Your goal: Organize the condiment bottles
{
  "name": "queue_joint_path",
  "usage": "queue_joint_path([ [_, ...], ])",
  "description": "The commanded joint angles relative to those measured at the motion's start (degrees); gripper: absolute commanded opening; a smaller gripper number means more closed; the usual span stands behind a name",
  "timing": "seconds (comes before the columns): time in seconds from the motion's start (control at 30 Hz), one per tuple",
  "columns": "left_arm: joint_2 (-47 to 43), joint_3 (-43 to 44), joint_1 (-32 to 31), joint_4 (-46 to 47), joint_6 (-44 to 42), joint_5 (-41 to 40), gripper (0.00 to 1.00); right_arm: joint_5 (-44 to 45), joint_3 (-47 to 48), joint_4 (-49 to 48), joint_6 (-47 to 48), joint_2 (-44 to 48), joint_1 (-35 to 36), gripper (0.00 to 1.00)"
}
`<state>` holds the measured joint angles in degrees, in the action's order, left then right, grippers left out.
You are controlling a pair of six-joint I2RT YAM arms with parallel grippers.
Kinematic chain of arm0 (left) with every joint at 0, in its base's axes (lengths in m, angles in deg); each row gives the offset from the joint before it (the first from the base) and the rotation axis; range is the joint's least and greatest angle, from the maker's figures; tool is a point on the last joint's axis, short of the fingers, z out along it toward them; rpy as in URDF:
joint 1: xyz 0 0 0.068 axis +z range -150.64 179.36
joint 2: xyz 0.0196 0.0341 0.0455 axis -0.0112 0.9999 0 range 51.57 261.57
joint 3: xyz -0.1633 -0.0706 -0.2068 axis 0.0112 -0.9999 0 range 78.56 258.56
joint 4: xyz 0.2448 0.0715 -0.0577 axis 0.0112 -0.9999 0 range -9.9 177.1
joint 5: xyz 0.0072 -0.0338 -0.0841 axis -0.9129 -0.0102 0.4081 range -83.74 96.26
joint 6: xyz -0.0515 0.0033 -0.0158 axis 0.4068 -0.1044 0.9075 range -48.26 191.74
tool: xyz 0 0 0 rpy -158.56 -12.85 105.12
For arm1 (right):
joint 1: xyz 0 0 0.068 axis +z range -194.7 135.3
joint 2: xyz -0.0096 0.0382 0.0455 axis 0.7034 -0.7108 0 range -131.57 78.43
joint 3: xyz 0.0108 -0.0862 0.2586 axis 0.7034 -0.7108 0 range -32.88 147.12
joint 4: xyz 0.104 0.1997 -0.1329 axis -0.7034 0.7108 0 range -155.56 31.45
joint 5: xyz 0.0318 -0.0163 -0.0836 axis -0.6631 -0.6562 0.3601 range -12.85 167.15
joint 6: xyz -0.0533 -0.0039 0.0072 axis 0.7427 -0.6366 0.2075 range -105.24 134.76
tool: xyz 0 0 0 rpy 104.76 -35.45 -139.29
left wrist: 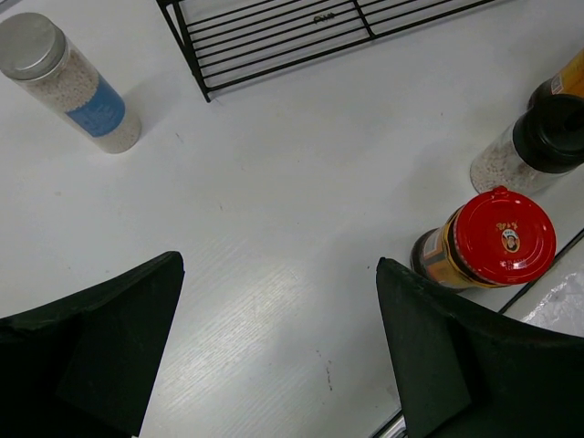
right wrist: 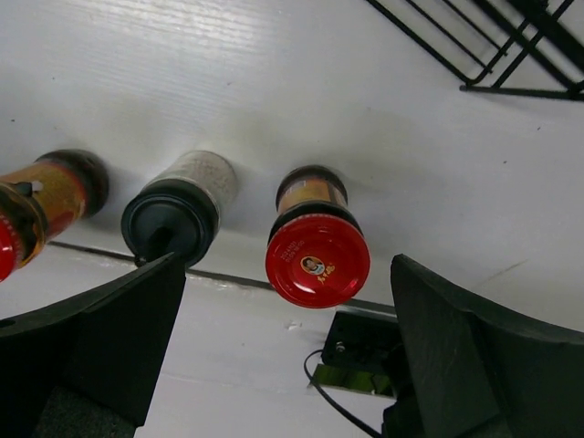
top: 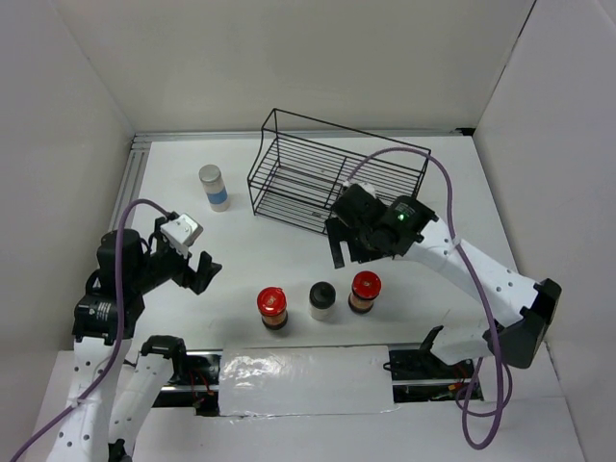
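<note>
I should move my right gripper down toward the table's front edge and bring its open fingers around the nearest jar's red lid [top: 366, 284] [right wrist: 318, 261], because there is clear space on either side of the lid.
Three condiment jars stand in a row near the table's front edge: a red-lidded jar [top: 272, 306], a whitish jar with a black cap [top: 321, 299] and a second red-lidded jar [top: 366, 291]. A white jar with a grey lid and blue label [top: 214, 186] stands alone at the back left. My left gripper [top: 202, 272] is open and empty, left of the row; its wrist view shows the nearest red-lidded jar [left wrist: 493, 242] and the grey-lidded jar [left wrist: 68, 87]. My right gripper [top: 346, 245] is open and empty, behind the right red-lidded jar [right wrist: 317, 246].
A black wire basket [top: 332, 178] stands at the back centre, just behind my right gripper; it also shows in the left wrist view [left wrist: 274, 36] and the right wrist view [right wrist: 511, 46]. White walls enclose the table. A plastic-covered strip [top: 303, 380] lies along the front edge.
</note>
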<state>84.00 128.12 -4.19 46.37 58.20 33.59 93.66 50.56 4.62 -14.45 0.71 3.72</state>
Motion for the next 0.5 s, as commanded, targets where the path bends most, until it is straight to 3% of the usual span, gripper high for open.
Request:
queue_joint_path([
  [0.0, -0.3, -0.3, 0.1, 2.3, -0.9, 1.0, 0.99, 1.3, -6.2, 0.6, -7.5, 3.3, 2.8, 1.00],
  [0.47, -0.3, -1.6, 0.2, 2.1, -1.9, 1.8, 0.99, -0.4, -21.6, -8.3, -9.6, 9.4, 1.3, 1.00],
])
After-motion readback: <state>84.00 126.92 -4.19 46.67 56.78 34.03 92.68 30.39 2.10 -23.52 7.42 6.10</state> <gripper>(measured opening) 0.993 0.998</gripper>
